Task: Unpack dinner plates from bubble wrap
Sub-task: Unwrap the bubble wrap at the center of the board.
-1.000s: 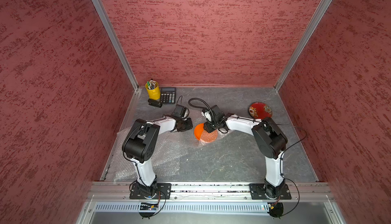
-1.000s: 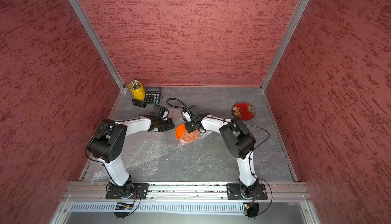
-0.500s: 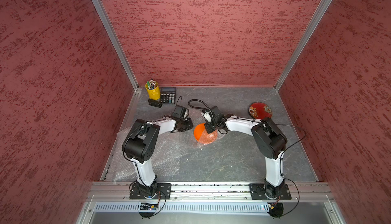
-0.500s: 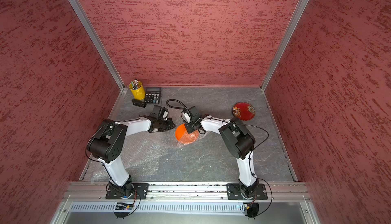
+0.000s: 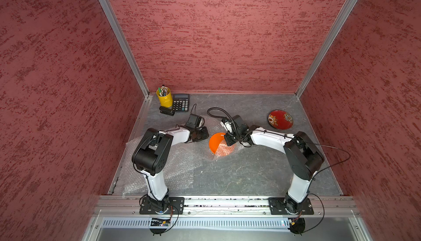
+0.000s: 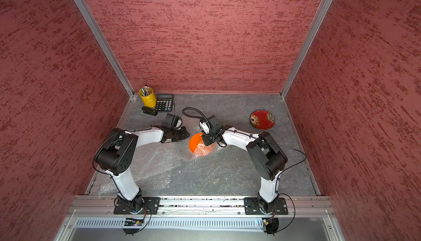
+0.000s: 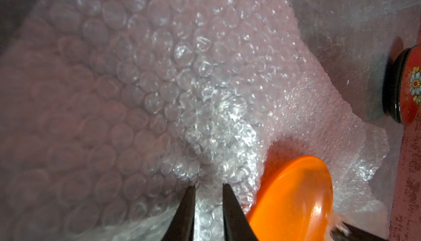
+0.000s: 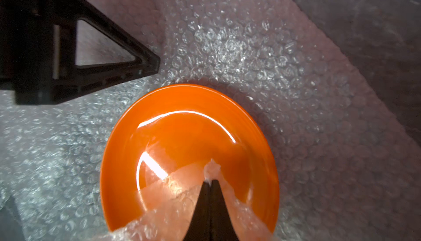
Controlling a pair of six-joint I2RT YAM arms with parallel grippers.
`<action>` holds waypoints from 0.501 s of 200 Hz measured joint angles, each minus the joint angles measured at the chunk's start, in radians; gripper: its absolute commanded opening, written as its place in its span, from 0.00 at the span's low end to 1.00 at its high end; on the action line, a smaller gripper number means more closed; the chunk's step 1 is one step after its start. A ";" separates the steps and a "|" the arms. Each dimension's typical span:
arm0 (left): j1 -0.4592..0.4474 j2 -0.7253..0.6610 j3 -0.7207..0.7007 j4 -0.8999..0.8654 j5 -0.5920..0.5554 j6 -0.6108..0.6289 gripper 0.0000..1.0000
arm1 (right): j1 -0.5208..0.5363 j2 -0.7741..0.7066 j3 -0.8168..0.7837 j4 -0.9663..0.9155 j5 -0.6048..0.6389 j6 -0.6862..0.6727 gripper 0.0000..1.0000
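The right gripper draws back past the plate's rim to the bare tabletop beside it next and releases the flap's tip. The flap of bubble wrap still half-covers the plate.
An orange dinner plate (image 5: 215, 142) (image 6: 195, 142) lies mid-table on a sheet of bubble wrap (image 5: 180, 167) (image 6: 148, 167), with a flap of wrap over its right half. My right gripper (image 8: 210, 181) (image 5: 227, 140) is above the plate (image 8: 186, 137), shut on a pinched tip of that flap. My left gripper (image 7: 208, 186) (image 5: 206, 134) is just left of the plate (image 7: 293, 196), shut on a bunched fold of bubble wrap (image 7: 182, 69). One of its fingers (image 8: 114, 82) shows in the right wrist view. A red flowered dinner plate (image 5: 279, 119) (image 6: 262, 119) lies bare at the back right.
A yellow pen cup (image 5: 164, 97), a calculator (image 5: 180, 102) and a small black stapler (image 5: 167, 110) stand in the back left corner. Red walls close in three sides. A black cable (image 5: 216, 111) loops behind the right wrist.
My right gripper has shut on the flap of wrap over the orange plate, and a little more of the plate's left side shows. The left arm has stayed in place.
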 measured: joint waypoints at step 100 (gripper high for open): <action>-0.005 0.007 -0.011 0.052 -0.002 -0.016 0.24 | 0.004 -0.280 -0.264 -0.018 -0.049 0.092 0.00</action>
